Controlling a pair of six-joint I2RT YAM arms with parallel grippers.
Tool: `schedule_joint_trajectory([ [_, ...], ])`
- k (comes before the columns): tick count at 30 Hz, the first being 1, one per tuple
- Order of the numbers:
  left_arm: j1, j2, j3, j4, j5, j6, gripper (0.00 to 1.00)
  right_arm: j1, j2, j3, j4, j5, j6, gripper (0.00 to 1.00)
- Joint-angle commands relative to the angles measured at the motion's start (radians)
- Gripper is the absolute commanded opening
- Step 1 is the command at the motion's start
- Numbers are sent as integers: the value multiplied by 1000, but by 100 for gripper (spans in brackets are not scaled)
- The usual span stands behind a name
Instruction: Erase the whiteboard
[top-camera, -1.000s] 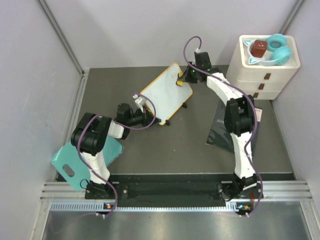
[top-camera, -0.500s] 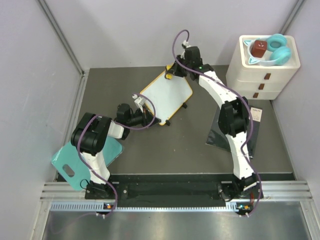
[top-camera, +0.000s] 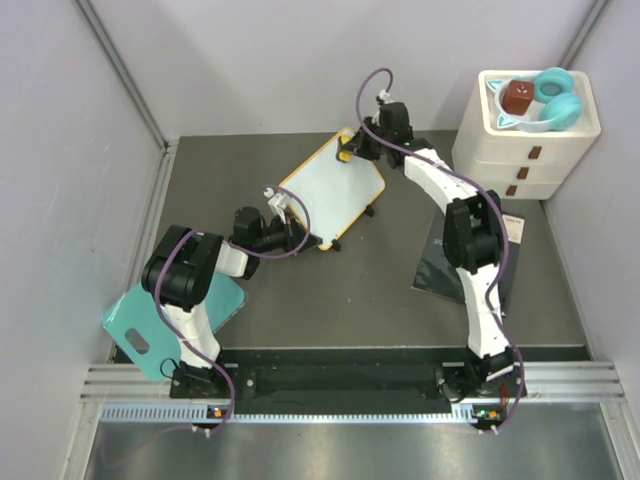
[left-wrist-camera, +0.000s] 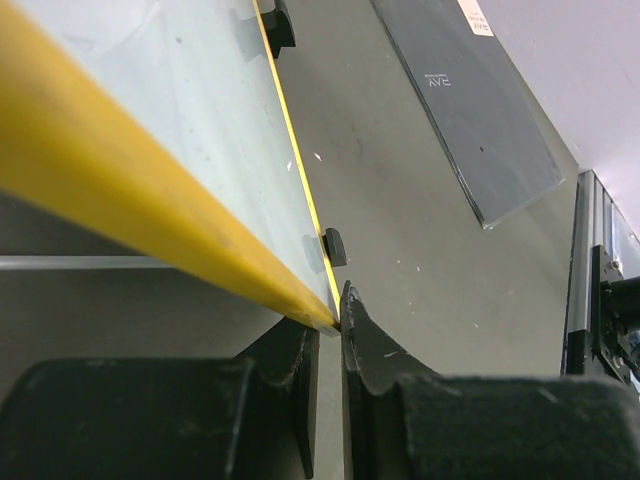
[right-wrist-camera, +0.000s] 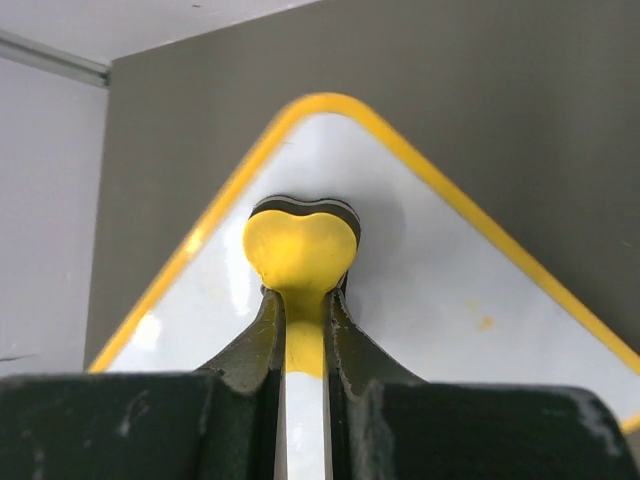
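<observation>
The robot's right hand will next bring the eraser (top-camera: 344, 156) back and down and let go of it on the clear tabletop (top-camera: 386, 281) beside the dark sheet.
The whiteboard (top-camera: 330, 195), white with a yellow frame, lies tilted in the middle of the table. My left gripper (top-camera: 300, 232) is shut on its near left edge. In the left wrist view the yellow frame (left-wrist-camera: 150, 200) ends right between my fingertips (left-wrist-camera: 330, 325). My right gripper (top-camera: 352, 150) is shut on a yellow heart-shaped eraser (top-camera: 344, 156) and presses it on the board's far corner. In the right wrist view the eraser (right-wrist-camera: 300, 245) sits flat on the white surface (right-wrist-camera: 450, 280), held by the gripper (right-wrist-camera: 300, 298). A small orange speck (right-wrist-camera: 485, 322) shows to its right.
A teal cutting board (top-camera: 170, 320) lies at the near left under the left arm. A dark sheet with a white label (top-camera: 440, 265) lies at the right, also in the left wrist view (left-wrist-camera: 470, 100). A white drawer unit (top-camera: 530, 135) with teal headphones stands far right.
My right gripper has slid the eraser left along the board's far corner, then slightly back right. The left gripper and the board have not moved.
</observation>
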Motion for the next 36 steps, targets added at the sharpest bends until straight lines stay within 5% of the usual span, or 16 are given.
schedule_joint_trajectory([
  [1,-55,4,-41,-162,176,175,0,-19,-20,-144,-42,92,-25,0],
  [10,-55,-5,-47,-165,178,175,0,-30,-70,-376,34,123,-25,0],
  [21,-55,-6,-46,-166,175,177,0,-64,-21,-323,-22,75,-10,0],
  [36,-57,4,-38,-180,173,180,0,-78,-84,-522,76,94,-36,0],
])
